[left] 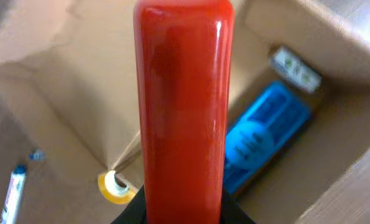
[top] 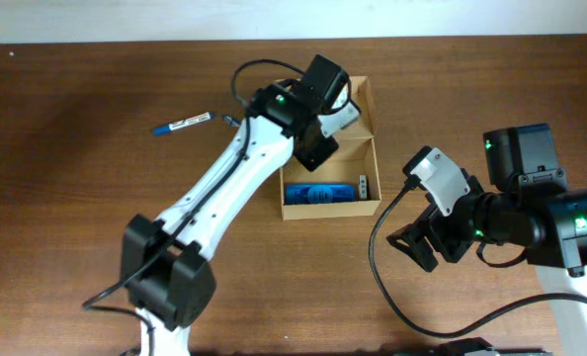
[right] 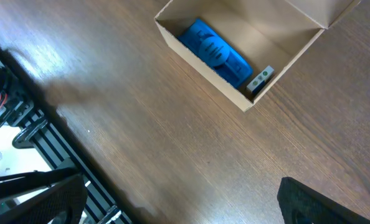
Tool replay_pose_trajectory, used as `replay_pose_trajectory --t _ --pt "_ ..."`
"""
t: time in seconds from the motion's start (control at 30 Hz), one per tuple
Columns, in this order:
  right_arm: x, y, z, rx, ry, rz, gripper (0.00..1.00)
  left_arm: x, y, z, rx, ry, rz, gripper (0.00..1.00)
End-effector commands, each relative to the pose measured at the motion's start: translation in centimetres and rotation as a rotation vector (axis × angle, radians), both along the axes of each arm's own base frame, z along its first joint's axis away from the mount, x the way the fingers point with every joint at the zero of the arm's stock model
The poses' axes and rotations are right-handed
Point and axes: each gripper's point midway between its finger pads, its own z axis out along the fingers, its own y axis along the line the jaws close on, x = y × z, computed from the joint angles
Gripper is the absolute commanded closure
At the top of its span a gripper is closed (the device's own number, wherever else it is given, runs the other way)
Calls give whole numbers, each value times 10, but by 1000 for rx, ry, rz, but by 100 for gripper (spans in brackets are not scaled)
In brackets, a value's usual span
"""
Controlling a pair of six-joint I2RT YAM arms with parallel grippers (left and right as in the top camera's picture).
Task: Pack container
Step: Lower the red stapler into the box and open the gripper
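My left gripper should next lower the glossy red stapler into the box beside the blue whiteboard eraser's far edge (top: 331,172) (left: 245,77), because that part of the box is empty.
The container (top: 333,210) is an open tan cardboard box with its lid flap (top: 358,99) thrown back. In it lie a blue whiteboard eraser (top: 323,193) and a small white item (top: 361,185). My left gripper (top: 318,138) hangs over the box's far half. In the left wrist view the left gripper (left: 184,214) is shut on a glossy red stapler (left: 184,93), above the box (left: 66,74) and the blue whiteboard eraser (left: 266,134). My right gripper (top: 427,242) stands open and empty over bare table, right of the box. The right wrist view shows the box (right: 200,71) and whiteboard eraser (right: 213,53) far ahead.
A blue-capped pen (top: 183,124) and a small blue bit (top: 229,120) lie on the wooden table left of the box. A yellow tape roll (left: 116,186) sits by the flap's corner. The table's edge and a black rail (right: 42,134) lie near my right gripper.
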Motion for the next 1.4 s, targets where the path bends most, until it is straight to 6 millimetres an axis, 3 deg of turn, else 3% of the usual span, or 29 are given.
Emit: replay_pose_trajectory --t 0.0,0.13,0.27,0.63,0.7,0.73,0.83,0.93,1.0,1.17,1.3,1.37 --pt "-1 1 0 11 6 -4 1 -1 -8 -8 82 -17 -269 98" --pt "-1 1 0 11 6 -4 1 -1 -4 -34 183 11 -441 98" --pt "-1 1 0 11 6 -4 1 14 18 -66 385 17 -502 98" --pt "-1 1 0 11 6 -4 1 15 28 -99 420 88 -505 98" --pt "-1 1 0 11 6 -4 1 18 26 -100 409 79 -469 72" --pt "-1 1 0 10 5 -4 1 19 25 -100 404 74 -456 65" --pt "-1 1 0 11 6 -4 1 20 26 -100 402 74 -448 55" --pt "-1 1 0 11 6 -4 1 21 26 -99 403 69 -428 54" --pt "-1 1 0 11 6 -4 1 25 25 -92 400 45 -356 54" --pt "-1 1 0 11 6 -4 1 27 17 -24 333 -57 -303 54" --pt "-1 1 0 11 6 -4 1 7 15 25 226 -88 -296 54" --pt "-1 1 0 11 6 -4 1 -5 16 39 179 -76 -264 54"
